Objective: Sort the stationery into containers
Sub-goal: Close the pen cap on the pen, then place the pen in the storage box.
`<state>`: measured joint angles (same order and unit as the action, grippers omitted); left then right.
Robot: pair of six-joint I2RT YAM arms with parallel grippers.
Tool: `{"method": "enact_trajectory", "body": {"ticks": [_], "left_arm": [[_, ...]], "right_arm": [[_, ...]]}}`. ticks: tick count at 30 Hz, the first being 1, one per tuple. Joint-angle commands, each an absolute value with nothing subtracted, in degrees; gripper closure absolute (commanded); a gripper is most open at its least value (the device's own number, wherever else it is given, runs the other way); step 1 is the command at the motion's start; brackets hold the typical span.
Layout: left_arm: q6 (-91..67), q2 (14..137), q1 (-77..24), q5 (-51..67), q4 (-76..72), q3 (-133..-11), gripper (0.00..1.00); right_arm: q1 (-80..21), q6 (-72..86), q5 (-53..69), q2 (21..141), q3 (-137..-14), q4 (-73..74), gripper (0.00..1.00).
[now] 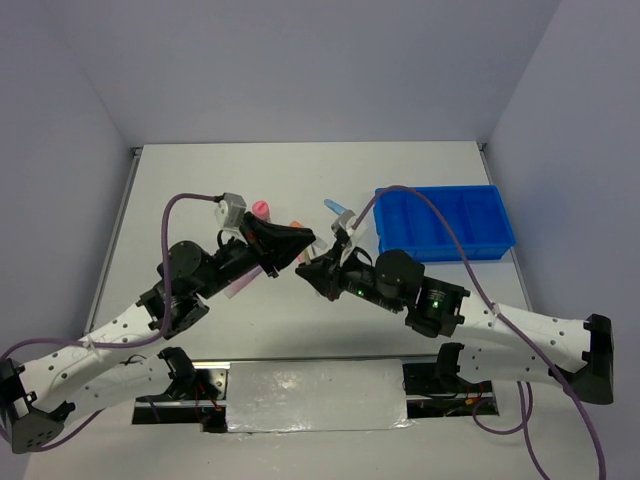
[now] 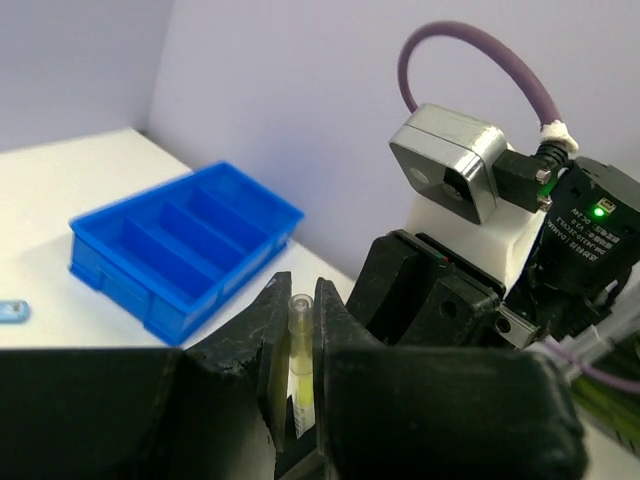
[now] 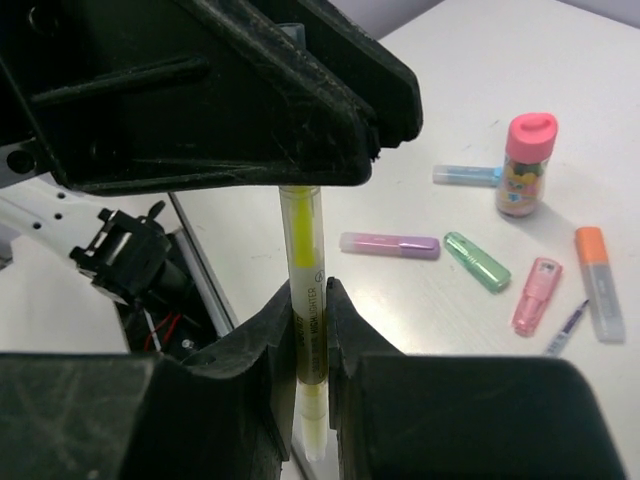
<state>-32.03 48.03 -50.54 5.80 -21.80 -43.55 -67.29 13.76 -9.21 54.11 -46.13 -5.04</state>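
The robot's right gripper should next move outward and down and release the highlighter in the tray's nearest empty section (image 1: pixel 402 226), which is to the gripper's right in the top view.
A thin yellow highlighter pen (image 3: pixel 303 250) hangs in the air, held at both ends. My right gripper (image 3: pixel 310 292) is shut on its printed barrel. My left gripper (image 2: pixel 301 292) is shut on its other end, where the clear tip of the pen (image 2: pixel 300 340) shows between the fingers. In the top view the two grippers meet nose to nose, the left gripper (image 1: pixel 300 246) just above the right gripper (image 1: pixel 309 268), left of the blue tray (image 1: pixel 445 222). The tray's compartments (image 2: pixel 190 250) look empty.
On the table lie a lilac stick (image 3: pixel 390 245), a green stick (image 3: pixel 477 261), a pink stick (image 3: pixel 537 295), an orange-capped stick (image 3: pixel 600 285), a blue stick (image 3: pixel 465 175) and a thin pen (image 3: pixel 568 328). A pink-capped bottle (image 3: pixel 525 165) stands upright among them.
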Motion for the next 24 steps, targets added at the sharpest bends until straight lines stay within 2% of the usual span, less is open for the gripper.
{"method": "enact_trajectory", "body": {"ticks": [1, 7, 13, 17, 18, 19, 20, 21, 22, 23, 24], "left_arm": [[-36.03, 49.92, -51.5, 10.72, -23.55, -39.04, 1.0], [-38.49, 51.41, -51.85, 11.95, -26.45, -35.69, 1.0], [-38.85, 51.68, -52.56, 11.78, -26.37, -33.84, 1.0], [-37.62, 48.17, -52.65, 5.47, -19.89, -34.88, 1.0], [-37.18, 46.51, -52.65, 2.49, -16.3, -38.55, 0.99], [-37.0, 45.71, -52.65, -5.11, -8.08, -40.85, 0.74], [-37.35, 45.01, -52.56, -10.49, -3.3, -43.83, 0.58], [-37.7, 44.39, -52.56, -15.77, 1.53, -50.3, 0.27], [-37.97, 44.3, -52.65, -25.3, 6.11, -53.67, 0.13], [-38.49, 44.3, -52.56, -29.84, 13.03, -60.84, 0.01], [-38.5, 44.91, -52.56, -34.67, 16.58, -65.26, 0.01]], "right_arm": [[-61.46, 11.95, -5.82, 55.45, -56.93, -14.23, 1.0], [-57.92, 10.55, -0.36, 60.2, -68.44, -13.54, 1.0], [-57.39, 9.23, 1.67, 63.1, -74.43, -11.61, 1.0], [-56.87, 8.44, 0.88, 63.63, -72.78, -6.87, 1.0], [-56.69, 8.52, 0.1, 63.11, -68.51, -6.25, 1.0], [-56.69, 8.79, -0.17, 62.67, -65.6, -6.15, 1.0], [-56.6, 10.01, -1.48, 62.14, -62.87, -6.24, 1.0], [-56.34, 10.8, -2.36, 60.92, -57.36, -6.5, 1.0], [-56.25, 11.59, -2.98, 60.3, -54.96, -6.59, 1.0], [-56.16, 12.56, -3.6, 59.34, -53.1, -6.33, 1.0], [-55.64, 12.57, -5.08, 59.07, -50.48, -4.5, 1.0]]}}
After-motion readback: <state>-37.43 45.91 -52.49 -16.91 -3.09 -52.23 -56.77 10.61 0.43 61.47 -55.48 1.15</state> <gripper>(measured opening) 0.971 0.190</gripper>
